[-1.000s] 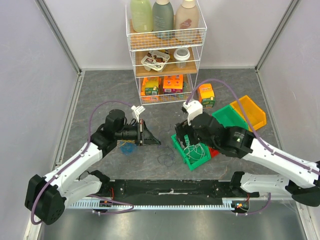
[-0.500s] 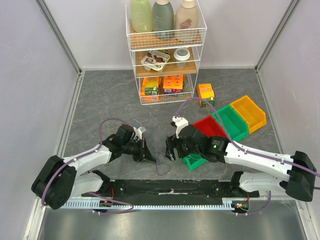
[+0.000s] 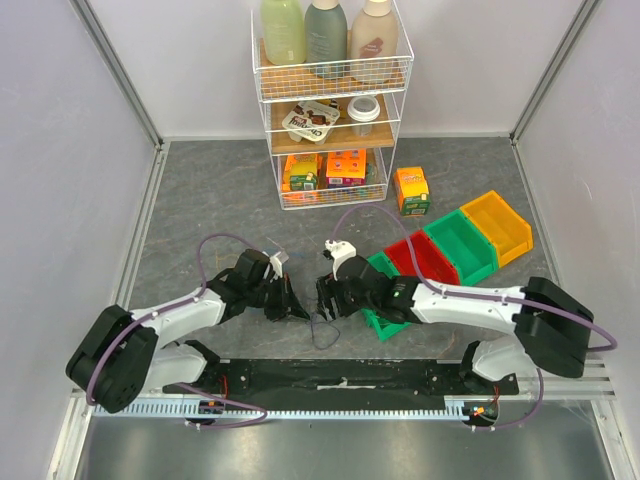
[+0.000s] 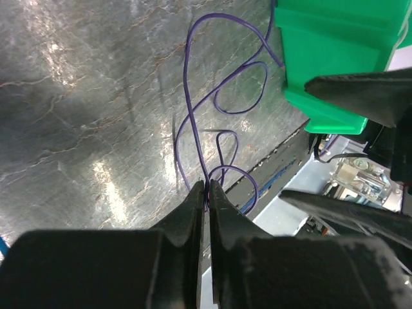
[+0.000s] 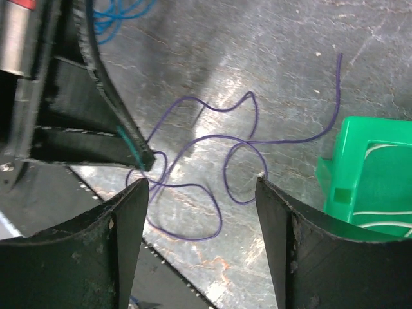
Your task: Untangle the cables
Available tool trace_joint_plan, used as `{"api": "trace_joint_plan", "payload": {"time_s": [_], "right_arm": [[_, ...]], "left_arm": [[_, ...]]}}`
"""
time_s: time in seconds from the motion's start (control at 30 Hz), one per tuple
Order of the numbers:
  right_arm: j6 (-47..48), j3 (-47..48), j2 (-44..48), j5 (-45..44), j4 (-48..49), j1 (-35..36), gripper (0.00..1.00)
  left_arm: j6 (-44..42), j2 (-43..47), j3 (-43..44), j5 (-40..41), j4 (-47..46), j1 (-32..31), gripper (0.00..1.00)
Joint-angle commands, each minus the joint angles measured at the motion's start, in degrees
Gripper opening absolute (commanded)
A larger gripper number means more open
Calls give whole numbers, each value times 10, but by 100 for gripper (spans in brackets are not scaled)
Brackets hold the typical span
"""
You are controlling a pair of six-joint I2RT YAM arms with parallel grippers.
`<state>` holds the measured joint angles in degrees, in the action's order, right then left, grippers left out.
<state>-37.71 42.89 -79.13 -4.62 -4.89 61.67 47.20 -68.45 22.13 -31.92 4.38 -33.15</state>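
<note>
My open right gripper moves down next onto the crossing of the purple cable's small round loop and closes, because the cable lies across itself there.
A thin purple cable [image 3: 322, 326] lies in loose loops on the grey table, near the front rail. It shows in the left wrist view [image 4: 185, 71] and the right wrist view [image 5: 290, 141]. My left gripper [image 3: 300, 311] [image 4: 206, 187] is shut on one strand of it at the tips. Facing it, my right gripper [image 3: 324, 299] [image 5: 203, 182] hangs open just above the loops, touching nothing. A blue cable [image 5: 122, 13] lies behind the left gripper. White cables [image 5: 386, 212] rest in a small green bin [image 5: 373, 161] [image 4: 335, 45].
The small green bin [image 3: 378, 320] sits partly under my right arm. Red [image 3: 415, 255], green [image 3: 460, 240] and yellow [image 3: 500, 225] bins stand in a row at the right. A wire shelf [image 3: 330, 110] and an orange carton [image 3: 411, 190] stand behind. The black rail [image 3: 340, 375] runs along the front.
My right arm swung left from over the green bin and dropped low, facing the left gripper, its jaws narrowing a little. My left gripper came forward and down onto the purple cable.
</note>
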Motion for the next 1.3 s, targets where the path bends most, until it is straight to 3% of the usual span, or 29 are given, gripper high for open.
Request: {"api": "trace_joint_plan", "payload": {"time_s": [0.0, 0.2, 0.47, 0.57, 0.73, 0.9, 1.17, 1.27], "right_arm": [[9, 25, -33, -52, 23, 4, 73], [10, 25, -52, -61, 22, 6, 73], [33, 36, -64, -72, 15, 14, 76], [44, 58, -83, -87, -2, 28, 86], [57, 112, -131, -125, -50, 48, 98], [48, 153, -180, -173, -91, 64, 98], [17, 172, -229, -204, -113, 105, 98], [2, 171, -247, -199, -113, 120, 92]], "left_arm": [[-27, -4, 1, 22, -15, -2, 15], [-36, 51, 10, 39, 39, -2, 45], [-61, 154, 48, 121, 175, -2, 68], [-46, 228, 62, 167, 227, -2, 73], [-7, 361, 99, 241, 280, -1, 75], [2, 437, 143, 293, 322, -1, 77], [-3, 451, 157, 308, 341, -3, 78], [-2, 444, 154, 296, 336, -2, 78]]}}
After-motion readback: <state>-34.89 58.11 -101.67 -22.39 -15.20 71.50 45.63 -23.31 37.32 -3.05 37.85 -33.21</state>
